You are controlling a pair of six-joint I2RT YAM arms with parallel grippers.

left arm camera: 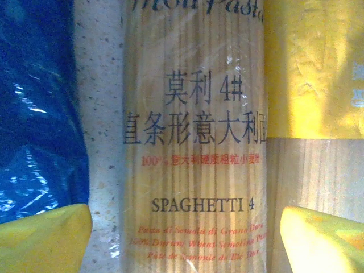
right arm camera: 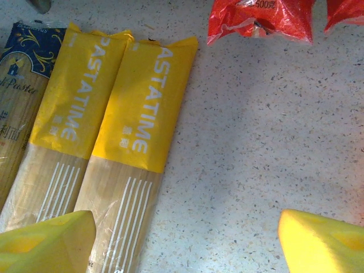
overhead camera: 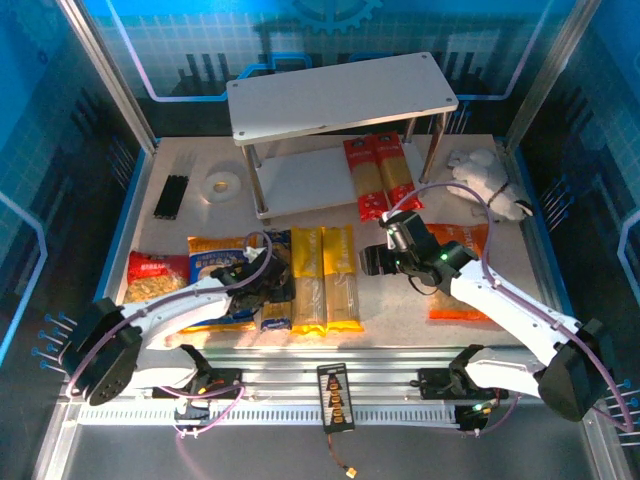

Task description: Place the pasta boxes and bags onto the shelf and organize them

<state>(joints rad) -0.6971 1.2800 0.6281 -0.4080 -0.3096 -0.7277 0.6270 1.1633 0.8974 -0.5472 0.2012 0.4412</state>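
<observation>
My left gripper will move down onto its middle next.
The shelf [overhead camera: 340, 95] stands at the back. Two red pasta boxes [overhead camera: 378, 175] lie side by side on the right of its lower board, near ends sticking out. The dark blue box [left arm camera: 193, 142], with two yellow boxes [overhead camera: 323, 278] beside it, lies flat on the table. My left gripper [left arm camera: 187, 244] hangs open just over the dark blue box, one finger [left arm camera: 45, 239] on each side. The blue bag [left arm camera: 40, 114] and red bag [overhead camera: 155, 275] lie to its left. Over bare table right of the yellow boxes [right arm camera: 142, 108], my right gripper [right arm camera: 187, 239] is open and empty. The right arm partly covers the orange bag [overhead camera: 462, 240].
A white plush toy [overhead camera: 485, 180] sits right of the shelf. A black stick bundle [overhead camera: 172, 197] and a white tape roll [overhead camera: 220, 185] lie at the back left. Blue walls close in the table's sides.
</observation>
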